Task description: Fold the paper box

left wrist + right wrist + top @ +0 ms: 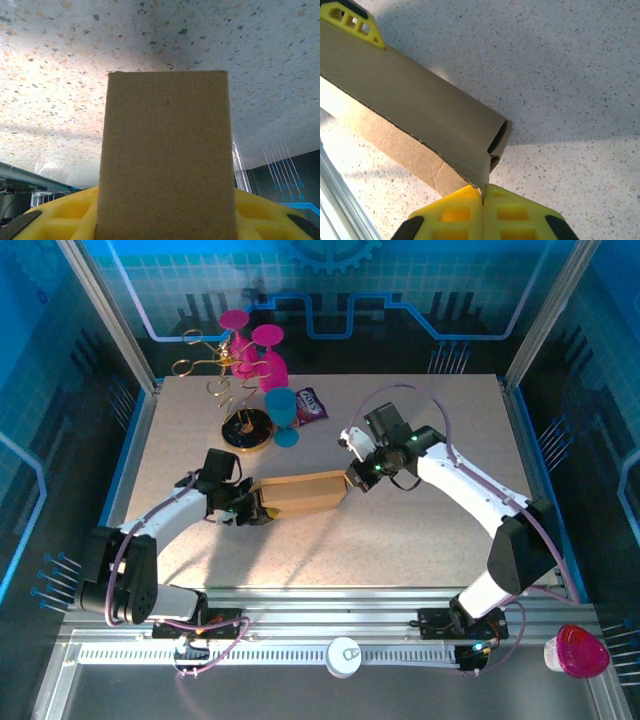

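My left gripper lowers the box's held end onto the tabletop below it next and lets go, as my right gripper pinches the opposite end.
The paper box (pixel 300 493) is a plain brown cardboard tube held up off the table between my grippers, its long axis left to right. My left gripper (pixel 250 508) grips its left end; in the left wrist view the box (pixel 167 155) stands between the yellow fingers (pixel 62 215), hiding the gap. My right gripper (pixel 352 478) is at the box's right end. In the right wrist view that gripper (pixel 482 192) is shut, pinching a thin cardboard edge at the near corner of the box (pixel 415 115). That end stands partly open, with a flap tucked inward. A yellow left fingertip (pixel 355 22) shows at the far end.
Behind the box stand pink goblets (pixel 262 352), a gold wire stand (pixel 205 365), a blue cup (pixel 282 412), a black disc (pixel 247 428) and a purple packet (pixel 311 404). A metal rail (pixel 330 625) runs along the near edge, with a pink-lidded cup (pixel 577 650) at its right.
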Action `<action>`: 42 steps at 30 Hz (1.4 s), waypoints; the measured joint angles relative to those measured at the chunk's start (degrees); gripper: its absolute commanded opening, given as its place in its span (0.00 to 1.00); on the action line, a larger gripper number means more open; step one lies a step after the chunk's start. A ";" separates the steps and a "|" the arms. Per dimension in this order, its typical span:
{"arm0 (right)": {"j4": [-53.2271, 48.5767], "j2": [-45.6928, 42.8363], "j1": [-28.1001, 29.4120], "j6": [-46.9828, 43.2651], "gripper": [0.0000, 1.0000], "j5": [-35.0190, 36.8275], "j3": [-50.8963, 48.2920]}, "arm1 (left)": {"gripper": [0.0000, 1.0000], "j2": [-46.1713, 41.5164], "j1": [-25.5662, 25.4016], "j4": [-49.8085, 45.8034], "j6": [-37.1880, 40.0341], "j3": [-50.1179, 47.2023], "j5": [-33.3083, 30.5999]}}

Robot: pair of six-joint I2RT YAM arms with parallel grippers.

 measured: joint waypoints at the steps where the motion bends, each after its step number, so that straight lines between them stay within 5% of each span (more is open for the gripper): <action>1: 0.66 -0.42 0.24 1.64 0.00 0.68 -0.61 | 0.32 0.22 0.04 0.57 -0.20 -0.15 0.20; 12: 9.57 -3.32 1.51 18.80 0.00 4.74 -6.32 | 0.42 3.41 0.22 5.73 -0.57 -0.81 1.99; 21: 11.19 -2.86 2.21 23.30 0.00 6.99 -6.32 | 0.49 5.77 0.50 10.51 -0.59 -2.01 2.56; 42: 18.43 -3.87 7.85 25.70 0.00 19.06 -10.51 | 0.37 8.94 2.14 14.60 -0.61 -2.97 5.22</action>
